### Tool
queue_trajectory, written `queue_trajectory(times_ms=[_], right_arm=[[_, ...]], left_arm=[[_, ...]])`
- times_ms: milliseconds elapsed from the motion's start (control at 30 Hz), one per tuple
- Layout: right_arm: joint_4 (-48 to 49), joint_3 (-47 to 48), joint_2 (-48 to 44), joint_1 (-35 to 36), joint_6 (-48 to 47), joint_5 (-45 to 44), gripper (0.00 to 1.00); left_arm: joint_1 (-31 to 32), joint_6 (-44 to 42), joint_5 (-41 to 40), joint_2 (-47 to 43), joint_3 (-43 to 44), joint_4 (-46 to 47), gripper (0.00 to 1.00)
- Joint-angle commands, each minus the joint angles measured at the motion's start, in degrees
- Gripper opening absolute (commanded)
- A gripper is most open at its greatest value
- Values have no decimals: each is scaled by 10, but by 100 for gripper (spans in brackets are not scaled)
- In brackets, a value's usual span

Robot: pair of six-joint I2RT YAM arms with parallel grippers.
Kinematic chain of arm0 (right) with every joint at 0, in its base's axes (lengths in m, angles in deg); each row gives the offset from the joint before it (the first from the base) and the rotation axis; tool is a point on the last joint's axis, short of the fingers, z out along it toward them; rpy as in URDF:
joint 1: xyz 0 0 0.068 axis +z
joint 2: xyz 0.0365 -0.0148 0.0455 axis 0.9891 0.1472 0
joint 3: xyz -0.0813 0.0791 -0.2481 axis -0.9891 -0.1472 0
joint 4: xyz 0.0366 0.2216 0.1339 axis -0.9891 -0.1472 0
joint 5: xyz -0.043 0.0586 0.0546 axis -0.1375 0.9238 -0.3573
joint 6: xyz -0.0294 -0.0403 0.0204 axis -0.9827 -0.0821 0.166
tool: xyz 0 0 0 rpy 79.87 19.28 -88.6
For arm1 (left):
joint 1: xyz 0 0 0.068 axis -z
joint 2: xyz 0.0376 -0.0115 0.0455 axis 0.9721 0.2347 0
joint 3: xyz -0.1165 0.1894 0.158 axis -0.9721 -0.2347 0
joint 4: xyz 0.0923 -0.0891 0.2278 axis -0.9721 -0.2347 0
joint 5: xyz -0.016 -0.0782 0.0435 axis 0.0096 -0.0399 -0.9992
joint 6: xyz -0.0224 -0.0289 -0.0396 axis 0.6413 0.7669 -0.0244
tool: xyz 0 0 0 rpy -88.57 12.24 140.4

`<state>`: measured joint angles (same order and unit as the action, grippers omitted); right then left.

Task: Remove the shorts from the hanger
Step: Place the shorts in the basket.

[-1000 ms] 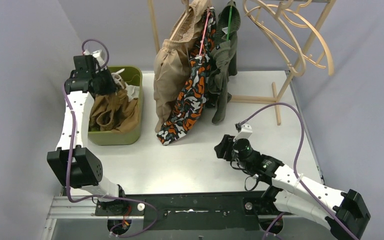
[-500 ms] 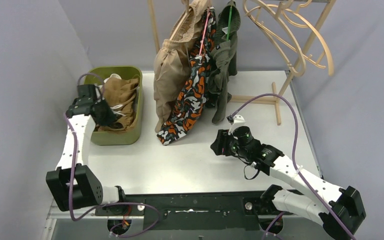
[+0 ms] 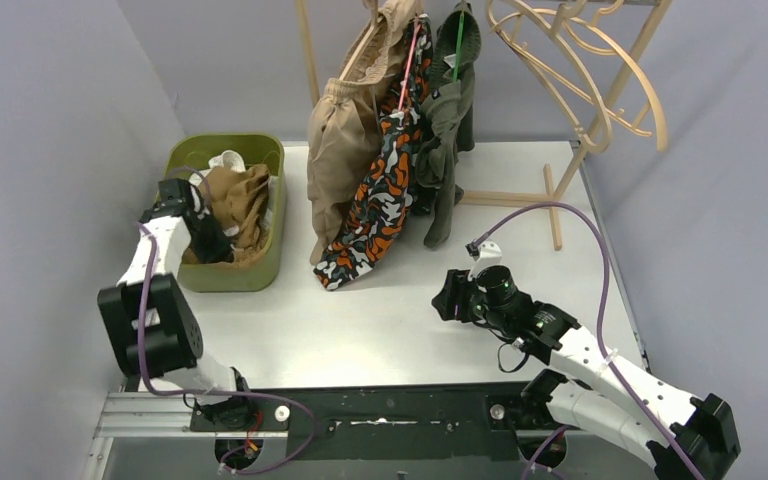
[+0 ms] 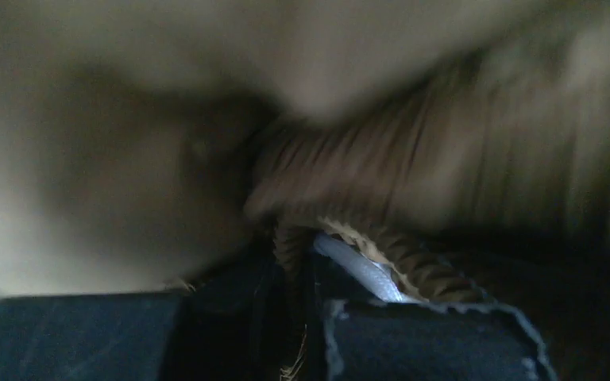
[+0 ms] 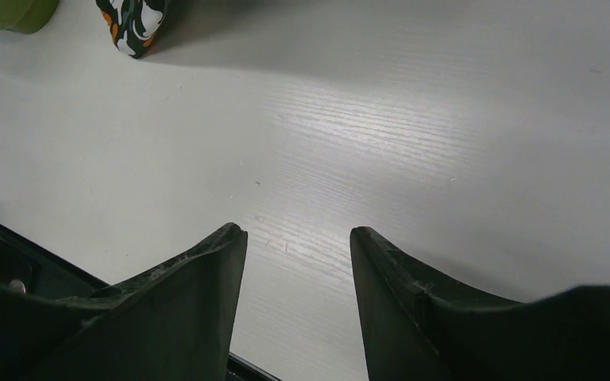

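Note:
My left gripper should stay low in the green bin (image 3: 250, 272) next and open its fingers to let go of the gathered waistband, because the brown shorts already lie inside.
Beige shorts (image 3: 338, 150), camouflage shorts (image 3: 383, 195) and dark olive shorts (image 3: 445, 145) hang on hangers from the wooden rack at the back. Brown shorts (image 3: 238, 198) lie in the green bin (image 3: 250, 272), on top of white shorts (image 3: 226, 160). My left gripper (image 3: 208, 238) is down in the bin, shut on the brown shorts' gathered waistband (image 4: 381, 262), with a white drawstring tip beside it. My right gripper (image 3: 447, 298) is open and empty low over the table, right of the camouflage hem (image 5: 131, 20); its fingers (image 5: 206, 278) frame bare tabletop.
Several empty wooden hangers (image 3: 585, 60) hang at the back right on the rack, whose foot (image 3: 550, 205) rests on the table. The green bin's corner shows in the right wrist view (image 5: 4, 12). The black base rail (image 3: 390, 420) runs along the near edge.
My left gripper has come down and toward me with the brown shorts, from above the bin's far end into the bin. My right gripper shifted slightly over the table.

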<state>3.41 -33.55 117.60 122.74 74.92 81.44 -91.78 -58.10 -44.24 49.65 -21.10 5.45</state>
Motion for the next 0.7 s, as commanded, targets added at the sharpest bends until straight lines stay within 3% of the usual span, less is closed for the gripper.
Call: queue_trajectory(times_ms=[0,133,400,500,600,667], right_arm=[[18,20,2,-5,15,-46,52],[6,25,-4,-4,36,-42,52],[-70,31,-71,-4,41,-46,53],[-94,34,-105,-4,41,-55,54],[-116,41,-131,-4,42,-63,55],[-132,46,-143,-5,46,-71,55]], left_arm=[[41,-28,-23,101,-32,-6,0],[84,-23,-52,118,-22,-19,0],[87,-45,-90,26,33,-105,8],[86,-47,-117,-25,69,-130,21],[79,-40,-126,-69,108,-132,47],[77,-40,-114,-82,142,-133,54]])
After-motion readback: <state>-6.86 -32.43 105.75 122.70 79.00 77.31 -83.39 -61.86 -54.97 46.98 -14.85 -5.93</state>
